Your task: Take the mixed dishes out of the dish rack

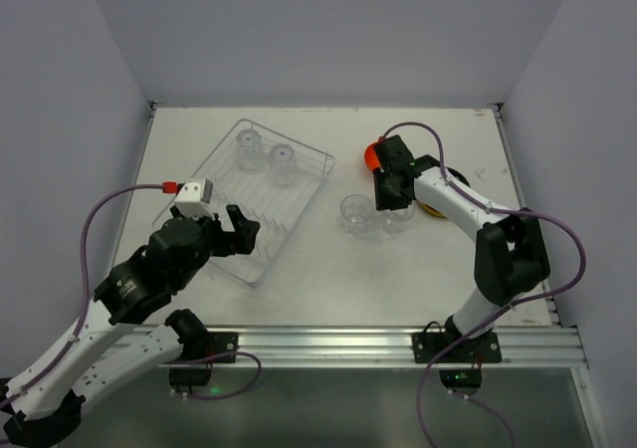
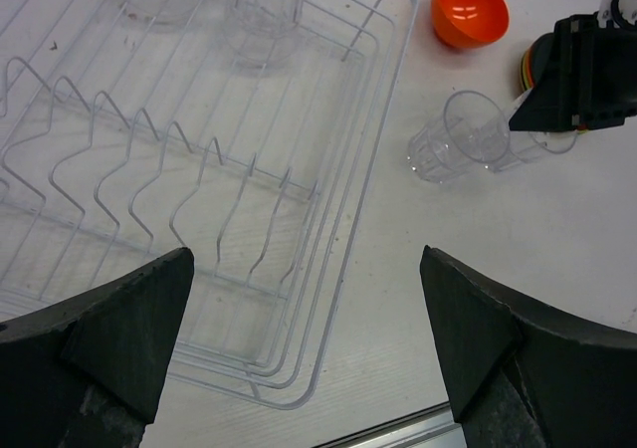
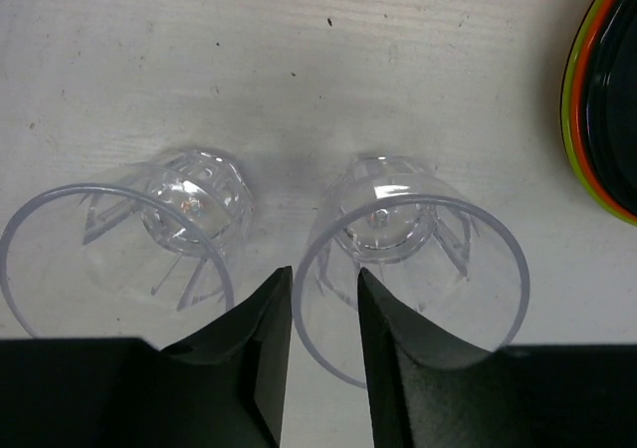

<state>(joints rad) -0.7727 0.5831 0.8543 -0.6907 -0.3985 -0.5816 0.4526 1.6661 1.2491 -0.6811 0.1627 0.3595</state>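
Note:
Next, my left gripper moves outward over the rack and down astride the clear glass nearest the rack's far corner. The glass is outward of the gripper's open fingers.
The wire dish rack lies left of centre and holds two clear glasses at its far end; its prong rows are bare. Two more clear glasses stand upright side by side on the table. My right gripper hangs over them, jaws slightly apart astride the near left rim of the right glass, one finger inside and one outside. The orange-red bowl sits just behind that gripper. My left gripper is wide open and empty above the rack's near right corner.
A stack of small plates with green, orange and black rims lies right of the glasses, partly hidden by the right arm in the top view. White walls close the table at the back and sides. A metal rail runs along the near edge.

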